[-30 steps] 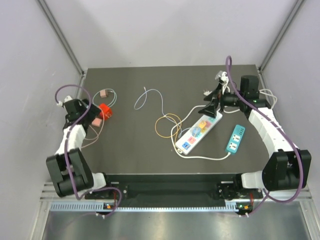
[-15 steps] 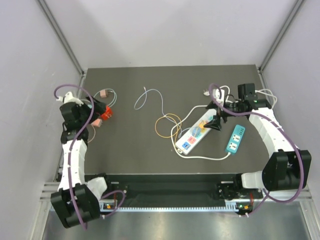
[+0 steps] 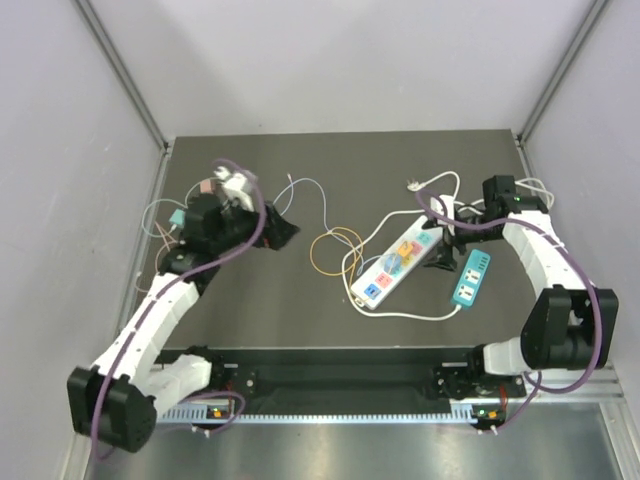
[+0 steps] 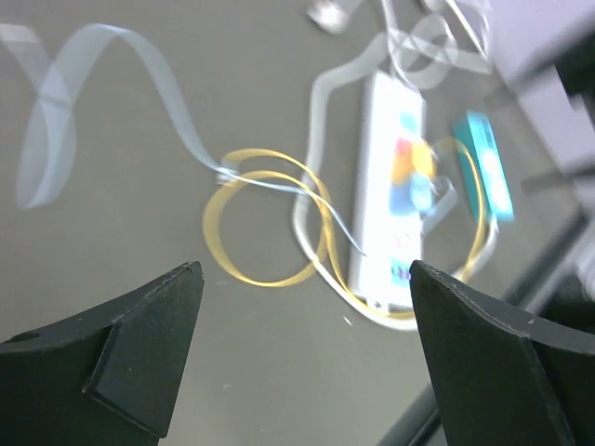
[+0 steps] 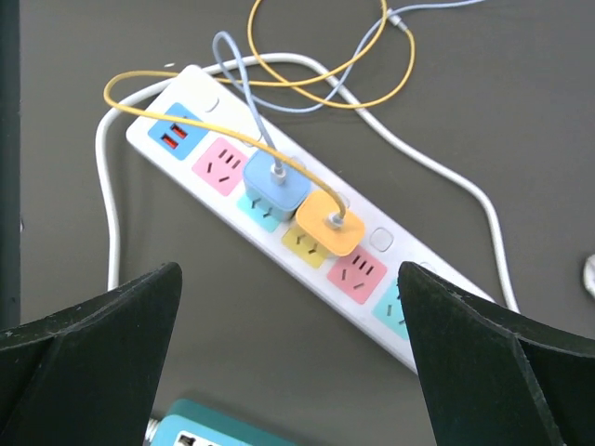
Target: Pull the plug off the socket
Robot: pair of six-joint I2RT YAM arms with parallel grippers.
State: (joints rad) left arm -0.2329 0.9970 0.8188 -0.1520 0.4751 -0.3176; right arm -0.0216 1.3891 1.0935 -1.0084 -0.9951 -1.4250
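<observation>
My left gripper brings its open fingers across and down around the seated blue plug next, since the plug lies below it and to its right in the top view.
A white power strip (image 3: pixel 381 279) with coloured sockets lies right of the table's middle. A blue plug (image 3: pixel 390 265) and a yellow plug (image 3: pixel 404 249) sit side by side in it. In the right wrist view the blue plug (image 5: pixel 274 183) and the yellow plug (image 5: pixel 333 223) are both seated in the strip (image 5: pixel 221 165), each with a thin cable. My right gripper (image 3: pixel 438 240) is open and empty just right of the strip; in its own view (image 5: pixel 289 267) it is above the strip's near edge. My left gripper (image 3: pixel 283 232) is open and empty (image 4: pixel 305 265), well left of the strip (image 4: pixel 386 139).
A teal power strip (image 3: pixel 471 277) lies right of the white one, below my right gripper. A yellow cable loop (image 3: pixel 335 250) and a pale cable (image 3: pixel 300 195) lie mid-table. The strip's white cord (image 3: pixel 410 315) curls around it. A small pink adapter (image 3: pixel 204 186) sits far left.
My left arm swung from the far left towards the table's middle, gripper open. My right gripper dropped from the back and turned to sit beside the white strip.
</observation>
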